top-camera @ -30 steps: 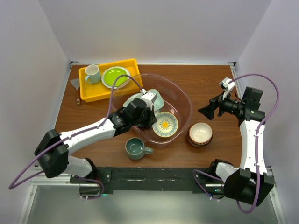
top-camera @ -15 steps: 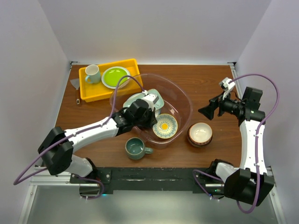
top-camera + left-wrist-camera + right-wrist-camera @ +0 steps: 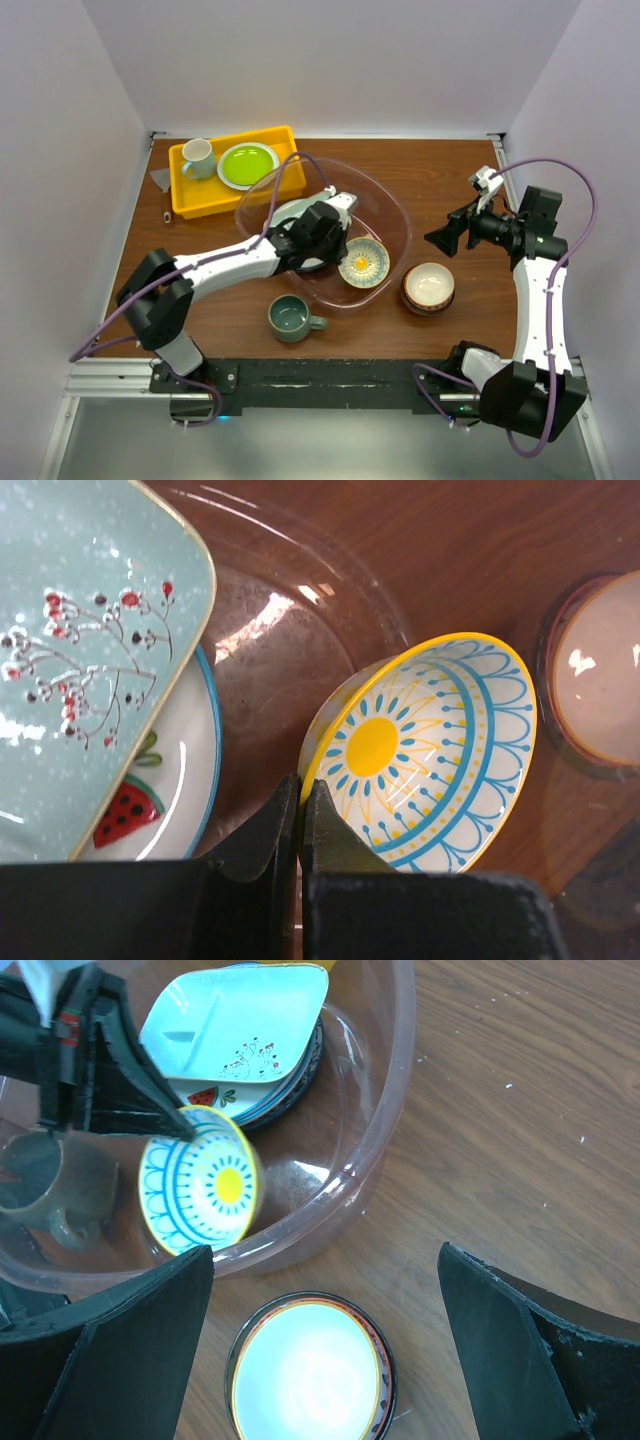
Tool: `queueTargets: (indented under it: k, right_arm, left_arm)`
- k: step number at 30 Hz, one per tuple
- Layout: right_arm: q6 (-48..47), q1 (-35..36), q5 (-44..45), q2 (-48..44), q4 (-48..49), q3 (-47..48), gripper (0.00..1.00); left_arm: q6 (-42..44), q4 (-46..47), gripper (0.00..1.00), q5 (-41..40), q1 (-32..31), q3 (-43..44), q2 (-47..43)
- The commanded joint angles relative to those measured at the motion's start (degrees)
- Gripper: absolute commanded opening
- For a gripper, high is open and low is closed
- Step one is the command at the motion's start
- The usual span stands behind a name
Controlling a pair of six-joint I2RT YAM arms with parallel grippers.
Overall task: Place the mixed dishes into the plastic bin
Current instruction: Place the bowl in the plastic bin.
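The patterned bowl is still hanging above the open bottom of the bin. My left gripper will next lower it and move slightly toward the bin (image 3: 405,226) side by the cream-white bowl (image 3: 428,287).
The clear plastic bin (image 3: 405,226) holds a pale-green divided tray (image 3: 80,650) stacked on a white plate with a watermelon mark (image 3: 165,780). My left gripper (image 3: 299,785) is inside the bin, shut on the rim of the patterned yellow-centred bowl (image 3: 430,750), which hangs tilted just above the bin floor (image 3: 363,262). A cream-white bowl (image 3: 428,287) with a brown patterned rim sits on the table right of the bin. My right gripper (image 3: 325,1260) hovers open above it, well apart (image 3: 442,240). A grey-green mug (image 3: 290,318) stands in front of the bin.
At the back left a yellow tray (image 3: 190,197) carries a lime-green plate (image 3: 247,163) and a pale mug with a green band (image 3: 198,157). White walls close in the table on three sides.
My left arm has reached further into the bin, carrying the patterned bowl slightly right and back. The right arm has not moved.
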Motion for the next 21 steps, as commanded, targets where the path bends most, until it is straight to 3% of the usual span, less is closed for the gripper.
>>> queueTargets:
  k: [1,10,17,21]
  right_arm:
    - [-0.04,-0.32,-1.26,-1.01,1.37,-0.15,0.98]
    - [-0.3,-0.32,-1.35,-1.01,1.02,0.03,0.98]
    - [-0.57,-0.32,-1.44,-1.36,0.67,0.11,0.98]
    - [-0.65,-0.32,-1.35,-1.54,0.58,0.2,0.98]
  left_arm:
    - [3.19,1.45,0.0,-1.38,0.34,7.19,4.14]
    - [5.74,-1.46,0.0,-1.21,0.87,15.28,12.58]
    - [6.36,-1.82,0.2,0.89,2.54,17.3,15.83]
    - [6.62,-2.17,0.4,1.34,3.07,17.39,15.75]
